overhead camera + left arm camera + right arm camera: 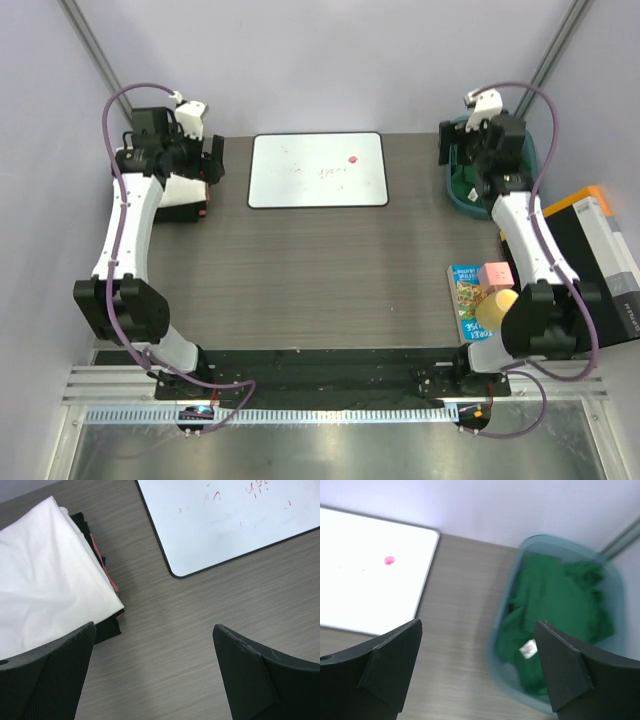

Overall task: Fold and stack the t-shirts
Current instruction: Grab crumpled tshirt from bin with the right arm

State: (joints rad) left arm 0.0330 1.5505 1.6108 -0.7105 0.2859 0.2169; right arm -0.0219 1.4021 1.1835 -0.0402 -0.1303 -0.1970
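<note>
My right gripper shifts past the teal tub's rim next, then down, to get onto the cloth (465, 186) (529, 631) beside the white label of the dark green t-shirt.
A folded white t-shirt (50, 570) tops a small stack at the table's far left, with black (107, 630) and reddish layers under it. My left gripper (154, 630) hovers open just right of that stack (185, 195), over bare table, with nothing between its fingers. A crumpled dark green t-shirt (555, 600) with a white label lies inside the translucent teal tub (615, 580) at the far right. My right gripper (479, 625) hangs open above the tub's left rim, also holding nothing. In the top view, the left gripper (212, 160) and right gripper (458, 150) are both near the back.
A white board with a black rim (317, 170) lies at the back middle. A picture book (465, 295), a pink block (495, 275) and a yellow object (497, 305) sit near the right arm. A black and orange box (600, 250) stands off the right edge.
</note>
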